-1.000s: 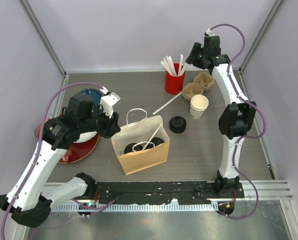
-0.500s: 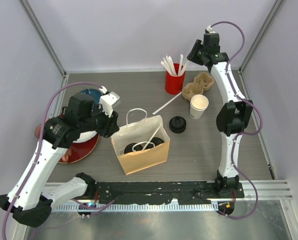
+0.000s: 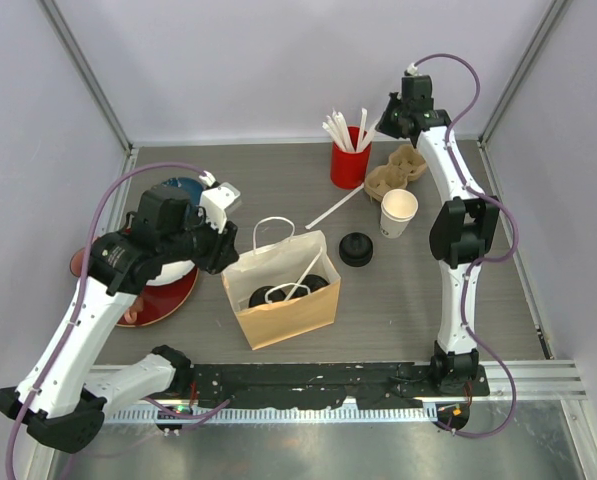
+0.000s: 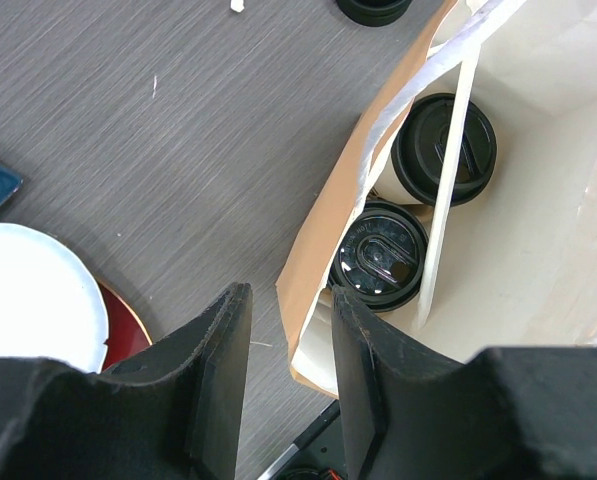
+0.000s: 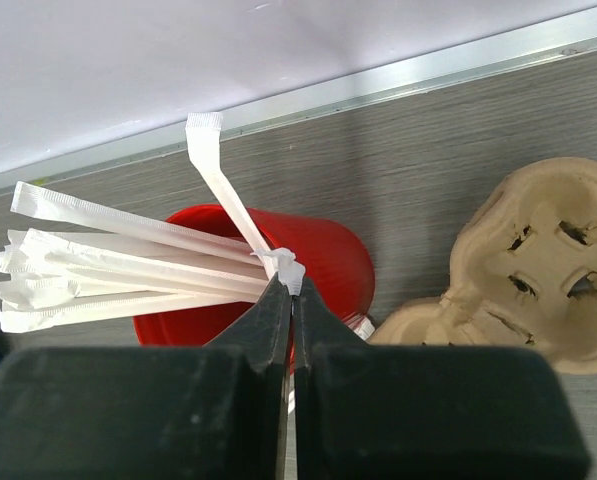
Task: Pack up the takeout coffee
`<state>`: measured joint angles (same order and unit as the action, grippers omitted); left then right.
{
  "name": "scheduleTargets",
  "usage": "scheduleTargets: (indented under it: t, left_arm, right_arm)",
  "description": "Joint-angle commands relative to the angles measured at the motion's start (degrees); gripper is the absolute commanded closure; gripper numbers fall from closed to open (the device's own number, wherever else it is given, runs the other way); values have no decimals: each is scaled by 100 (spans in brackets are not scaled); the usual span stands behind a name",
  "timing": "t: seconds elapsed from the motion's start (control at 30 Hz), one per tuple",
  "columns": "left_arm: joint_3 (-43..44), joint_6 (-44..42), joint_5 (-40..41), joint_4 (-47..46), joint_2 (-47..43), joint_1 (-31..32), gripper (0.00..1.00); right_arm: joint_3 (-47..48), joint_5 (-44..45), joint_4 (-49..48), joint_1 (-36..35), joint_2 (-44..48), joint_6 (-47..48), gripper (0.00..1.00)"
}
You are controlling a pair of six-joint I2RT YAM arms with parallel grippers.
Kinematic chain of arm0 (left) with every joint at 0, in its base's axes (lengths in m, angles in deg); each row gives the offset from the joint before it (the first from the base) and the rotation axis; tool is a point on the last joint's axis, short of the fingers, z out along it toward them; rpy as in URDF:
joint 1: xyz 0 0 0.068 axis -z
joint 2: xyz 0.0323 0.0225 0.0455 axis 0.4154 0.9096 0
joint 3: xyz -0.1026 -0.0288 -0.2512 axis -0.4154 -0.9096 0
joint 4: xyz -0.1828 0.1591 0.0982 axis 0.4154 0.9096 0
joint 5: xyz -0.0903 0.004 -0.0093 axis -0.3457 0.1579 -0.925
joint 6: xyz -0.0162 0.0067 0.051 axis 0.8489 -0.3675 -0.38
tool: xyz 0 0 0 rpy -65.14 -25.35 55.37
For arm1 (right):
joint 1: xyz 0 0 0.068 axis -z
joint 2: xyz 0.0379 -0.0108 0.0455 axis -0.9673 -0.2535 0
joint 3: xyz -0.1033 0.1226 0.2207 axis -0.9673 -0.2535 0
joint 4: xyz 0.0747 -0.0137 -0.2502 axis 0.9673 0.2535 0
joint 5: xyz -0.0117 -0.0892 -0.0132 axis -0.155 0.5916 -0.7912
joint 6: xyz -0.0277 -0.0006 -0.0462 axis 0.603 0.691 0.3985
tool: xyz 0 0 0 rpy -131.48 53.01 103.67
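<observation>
My right gripper holds the straw and will next raise it clear of the red cup, then carry it back to the bag's opening and release it.
A brown paper bag stands open in the middle of the table. Inside it are the takeout coffee cups, two black lids side by side, with a wrapped straw across them. From above the cups show in the bag's mouth. My left gripper is open, its fingers astride the bag's left wall without pinching it. My right gripper is shut on the end of a wrapped straw standing in the red cup at the back.
Several more wrapped straws fill the red cup. A pulp cup carrier, a lidless white cup, a stack of black lids and a loose straw lie nearby. Plates sit under the left arm.
My right gripper has closed on a straw in the red cup, and its wrist has shifted slightly left towards the cup. The left arm and the bag have not moved.
</observation>
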<state>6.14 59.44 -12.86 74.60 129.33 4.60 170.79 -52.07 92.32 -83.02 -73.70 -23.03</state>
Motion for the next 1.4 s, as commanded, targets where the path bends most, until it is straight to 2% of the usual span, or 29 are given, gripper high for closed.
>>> scheduleTargets:
  t: [0.0,0.17,0.67,0.9,1.0,1.03,1.1,1.17,1.37]
  left_arm:
    - [44,-1,3,-121,-23,-23,59]
    - [53,-10,-6,-121,-23,-32,59]
    - [71,-115,-6,-156,-41,-23,58]
    - [115,-106,47,-121,-94,-32,58]
    - [132,-89,29,-130,-76,-23,58]
    - [132,-80,29,-138,-76,-32,58]
    - [150,-80,38,-173,-76,-32,58]
    - [150,-89,46,-200,-68,-23,58]
    - [185,-27,11,-270,11,-23,58]
  right_arm:
    - [321,-7,-159,-3,132,138,98]
    - [146,-60,-185,-12,378,339,99]
    - [-347,-393,43,-21,1994,1060,99]
    - [75,-674,430,-21,2750,1043,99]
    - [84,-1507,579,-12,3242,964,99]
    - [75,-2136,701,-3,3383,929,99]
    - [-21,-2729,772,76,3820,727,99]
    - [-372,-3431,799,94,4156,622,99]
    - [-1663,-4725,597,102,5421,7,99]
